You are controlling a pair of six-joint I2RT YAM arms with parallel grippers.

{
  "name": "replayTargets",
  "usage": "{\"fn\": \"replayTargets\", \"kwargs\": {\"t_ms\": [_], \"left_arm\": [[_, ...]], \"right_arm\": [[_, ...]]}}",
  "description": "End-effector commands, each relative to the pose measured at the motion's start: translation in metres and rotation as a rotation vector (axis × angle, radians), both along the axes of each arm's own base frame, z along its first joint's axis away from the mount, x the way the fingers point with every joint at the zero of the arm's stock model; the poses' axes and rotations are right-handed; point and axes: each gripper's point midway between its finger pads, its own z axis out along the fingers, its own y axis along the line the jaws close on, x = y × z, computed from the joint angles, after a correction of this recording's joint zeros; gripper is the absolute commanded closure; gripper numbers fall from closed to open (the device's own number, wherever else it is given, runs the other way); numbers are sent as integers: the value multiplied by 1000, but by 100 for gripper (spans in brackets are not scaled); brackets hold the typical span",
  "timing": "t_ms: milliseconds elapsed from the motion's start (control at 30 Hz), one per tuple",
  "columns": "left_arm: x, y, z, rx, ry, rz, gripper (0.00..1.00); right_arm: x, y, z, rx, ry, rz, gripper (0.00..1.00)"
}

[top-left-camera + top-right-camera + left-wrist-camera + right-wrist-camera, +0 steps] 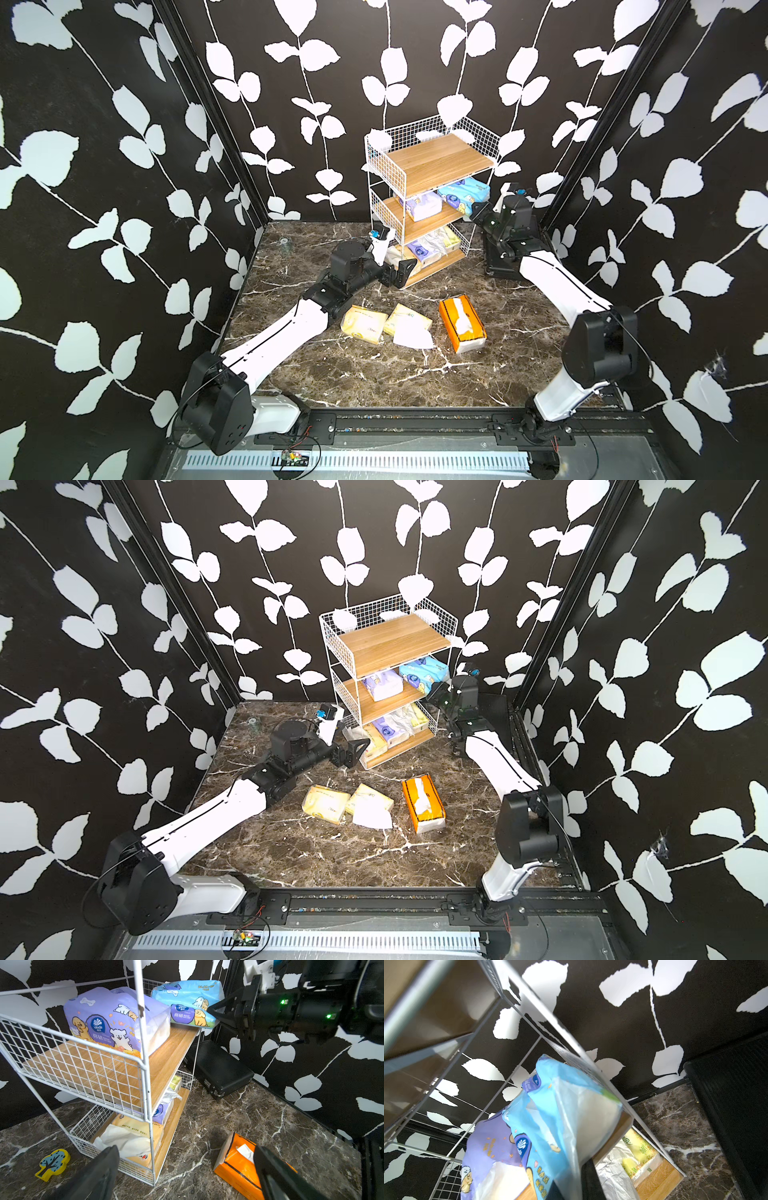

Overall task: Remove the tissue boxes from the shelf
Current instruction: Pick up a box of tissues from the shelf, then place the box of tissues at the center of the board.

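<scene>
My right gripper will move back from the shelf's middle board and down to the tabletop beside the orange-and-white box [462, 322], where there is bare space for the blue pack.
The shelf [432, 166] is a white wire rack with three wooden boards; its top board is bare. On the middle board lie a lilac tissue pack [424, 205] and a light blue tissue pack [463, 193]. My right gripper [471, 210] is shut on the blue pack's [187, 999] end at the shelf's right side; its plastic flap [566, 1126] sits between the jaws. The bottom board holds several packs [428, 249]. My left gripper [401, 270] stands open at the bottom board's front left corner, holding nothing. Two pale yellow packs [365, 323] [409, 318] and an orange-and-white box [462, 322] lie on the table.
A flat black ribbed case [496, 259] lies on the table right of the shelf, under my right arm. A small yellow-blue tree piece [53, 1164] lies left of the shelf's foot. A loose white tissue [413, 336] rests against a yellow pack. Patterned walls stand close on three sides.
</scene>
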Motion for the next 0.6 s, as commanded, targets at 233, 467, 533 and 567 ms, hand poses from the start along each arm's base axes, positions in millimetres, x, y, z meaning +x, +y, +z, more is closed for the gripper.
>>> {"fn": "replayTargets", "kwargs": {"t_ms": [233, 467, 533, 567], "left_arm": [[1, 0, 31, -62, -2, 15, 1], [25, -3, 33, -110, 47, 98, 1], [32, -5, 34, -123, 51, 115, 1], [35, -6, 35, -127, 52, 120, 1]], "right_arm": [[-66, -33, 7, -104, -24, -64, 100], [-131, -50, -9, -184, 3, -63, 100], [-148, -56, -19, -218, 28, -63, 100], [-156, -60, -28, -240, 49, -67, 100]]}}
